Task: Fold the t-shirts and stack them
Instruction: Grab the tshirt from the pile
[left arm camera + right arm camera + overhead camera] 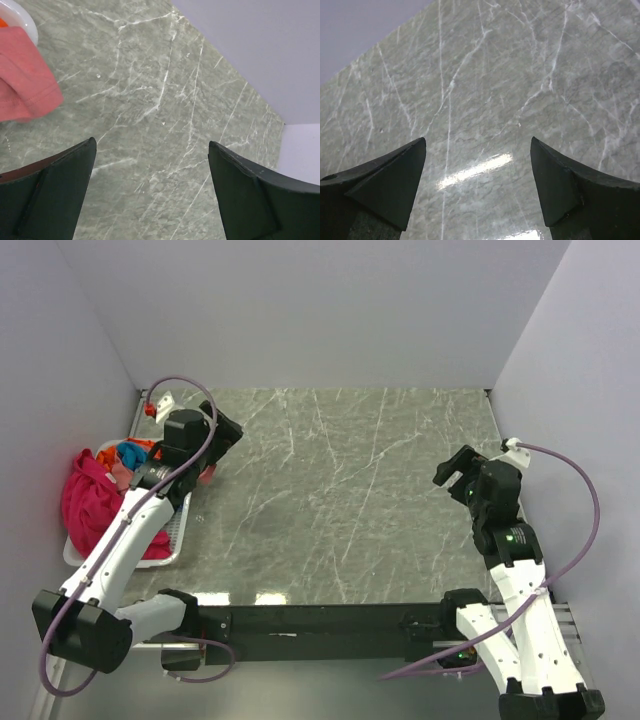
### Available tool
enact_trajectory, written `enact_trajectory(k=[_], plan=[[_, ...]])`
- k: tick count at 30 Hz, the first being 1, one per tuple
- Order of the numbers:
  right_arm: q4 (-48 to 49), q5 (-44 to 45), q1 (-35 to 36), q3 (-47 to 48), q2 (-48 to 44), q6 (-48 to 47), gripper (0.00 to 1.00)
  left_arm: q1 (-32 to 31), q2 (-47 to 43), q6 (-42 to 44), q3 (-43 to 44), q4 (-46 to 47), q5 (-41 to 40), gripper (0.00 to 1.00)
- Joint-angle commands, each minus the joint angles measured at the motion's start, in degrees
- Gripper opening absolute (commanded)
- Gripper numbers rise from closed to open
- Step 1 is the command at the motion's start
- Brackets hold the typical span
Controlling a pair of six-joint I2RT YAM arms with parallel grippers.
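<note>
The raised cloth of the magenta-pink shirt [88, 502] comes next: my left gripper swings across the heap toward the basket's side, turning, then goes down onto it.
A heap of t-shirts lies in a white basket [180, 532] at the table's left edge: a bright magenta-pink shirt [88, 502] on the near side, with orange, teal-blue and dusty pink cloth [128, 462] behind it. A dusty pink shirt edge [27, 80] hangs over the basket rim in the left wrist view. My left gripper [222, 440] is open and empty, above the table just right of the basket; it also shows in the left wrist view [152, 145]. My right gripper [452, 472] is open and empty at the table's right side, over bare marble in its wrist view [477, 142].
The grey marble table [350, 500] is bounded by walls at the back, left and right. A small white bracket with a red knob [153, 406] is mounted on the left arm's wrist. Purple cables loop off both arms.
</note>
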Motion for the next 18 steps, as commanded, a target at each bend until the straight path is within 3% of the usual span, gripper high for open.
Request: enact_trajectory(k=[1,8,13,18], plan=[[0.3,2.5,-0.2,1.9,0.9,-1.4,0.91,0.1,-0.4,0.2,1.3,-1.7,-2.8,0.99],[4.6,-2.7,-0.2,-0.9,0.0,-2.0,0.91,2.6,3.0,-3.9,5.5,-12.3,-10.5,0.99],[5.4,-3.5,-0.3,-1.3,0.0,-2.6,0.92,18.0,3.8,-4.2,5.5,-18.0,-10.1,0.99],[5.8,-4.2,-0.2,-1.5,1.6,-2.3,0.93,25.8,1.6,-6.9,4.7,-21.4,-18.1,0.99]])
